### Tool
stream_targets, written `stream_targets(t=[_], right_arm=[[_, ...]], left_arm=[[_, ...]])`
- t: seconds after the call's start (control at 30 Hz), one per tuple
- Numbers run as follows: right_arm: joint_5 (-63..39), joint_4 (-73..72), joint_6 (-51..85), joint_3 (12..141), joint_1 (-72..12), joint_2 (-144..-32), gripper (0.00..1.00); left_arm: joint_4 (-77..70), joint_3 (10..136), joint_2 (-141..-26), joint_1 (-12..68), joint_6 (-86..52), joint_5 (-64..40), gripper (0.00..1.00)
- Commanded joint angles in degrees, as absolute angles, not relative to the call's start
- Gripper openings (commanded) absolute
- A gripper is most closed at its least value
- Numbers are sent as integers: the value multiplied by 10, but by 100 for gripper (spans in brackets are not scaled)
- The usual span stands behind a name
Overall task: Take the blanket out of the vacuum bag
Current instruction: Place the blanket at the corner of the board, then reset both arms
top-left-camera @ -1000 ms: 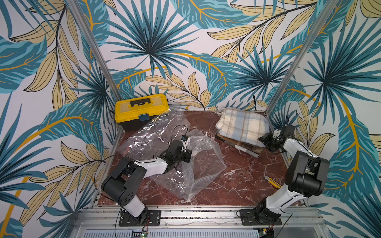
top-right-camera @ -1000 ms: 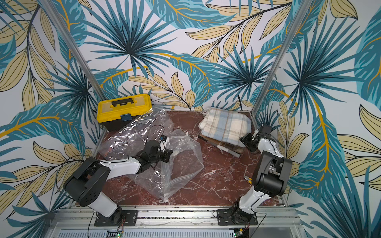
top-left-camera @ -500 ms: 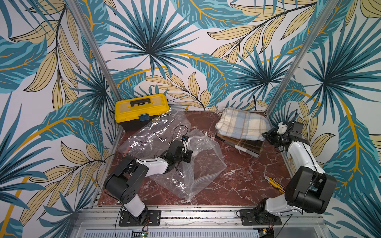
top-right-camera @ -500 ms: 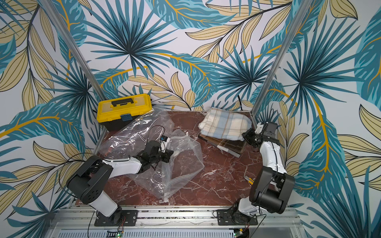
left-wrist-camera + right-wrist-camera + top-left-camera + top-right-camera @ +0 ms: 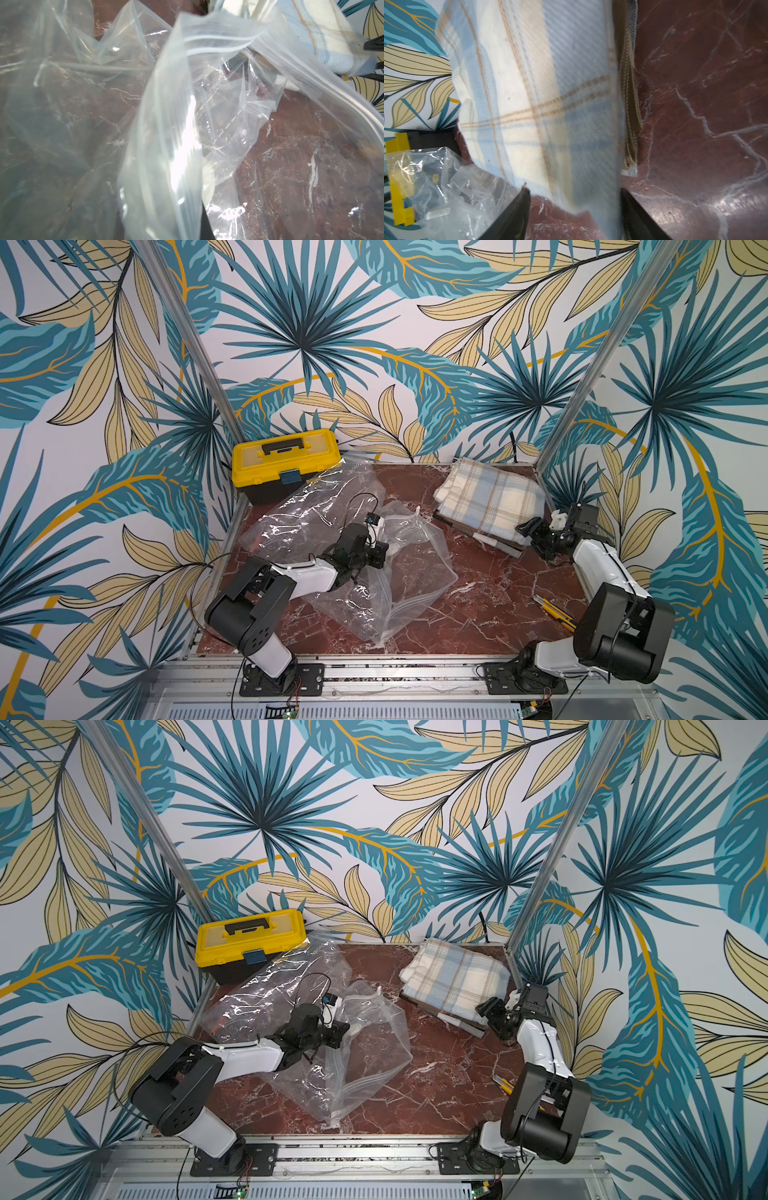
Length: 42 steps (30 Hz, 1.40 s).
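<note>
I should open my left gripper's fingers above the tabletop to let go of the fold of zip-seal edge [image 5: 387,562], because the blanket [image 5: 490,497] is outside the empty vacuum bag.
The blanket [image 5: 490,497] [image 5: 457,977], folded and plaid in cream and blue, lies at the back right, outside the vacuum bag. My right gripper [image 5: 525,531] [image 5: 484,1011] [image 5: 574,190] stands open at its near corner, and a blanket [image 5: 539,93] edge hangs between the spread fingers, blurred. The vacuum bag [image 5: 415,572] [image 5: 374,1048] [image 5: 176,104] lies crumpled and empty at centre left. My left gripper [image 5: 384,549] [image 5: 345,1029] is shut on a fold of its zip-seal edge. Only a dark sliver of one finger [image 5: 206,226] shows through the plastic.
More crinkly clear plastic [image 5: 311,506] spreads back to a yellow toolbox [image 5: 284,460] in the back left corner. Dark flat mats [image 5: 494,541] stick out under the blanket. A yellow utility knife [image 5: 555,610] lies near the right arm's base. Metal posts and walls close in the sides.
The right gripper's jaws have spread open at the blanket's corner, and its arm has dropped lower and shifted left. The left gripper and the bag have stayed put.
</note>
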<state>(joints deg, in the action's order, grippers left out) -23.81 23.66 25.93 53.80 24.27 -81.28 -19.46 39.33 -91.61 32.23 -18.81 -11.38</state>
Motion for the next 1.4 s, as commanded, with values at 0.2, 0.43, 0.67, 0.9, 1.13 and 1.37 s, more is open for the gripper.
stream_targets(t=[0.2, 0.43, 0.67, 0.9, 1.13, 1.37], right_arm=[[-121, 371, 202, 686, 133, -723, 100], [-136, 358, 178, 742, 32, -817, 99], [-171, 266, 157, 651, -17, -844, 99], [-125, 258, 134, 573, -18, -749, 100], [-93, 203, 121, 523, -13, -719, 100], [32, -34, 86, 428, -13, -753, 100]], left_arm=[[-107, 425, -855, 322, -145, -90, 0], [10, 491, -793, 299, -99, -54, 90], [73, 473, -659, 227, -75, -4, 100], [55, 404, -551, 166, -75, 106, 100], [-39, 340, -598, 111, -73, 195, 100], [-272, 229, -638, 33, -23, 185, 100]])
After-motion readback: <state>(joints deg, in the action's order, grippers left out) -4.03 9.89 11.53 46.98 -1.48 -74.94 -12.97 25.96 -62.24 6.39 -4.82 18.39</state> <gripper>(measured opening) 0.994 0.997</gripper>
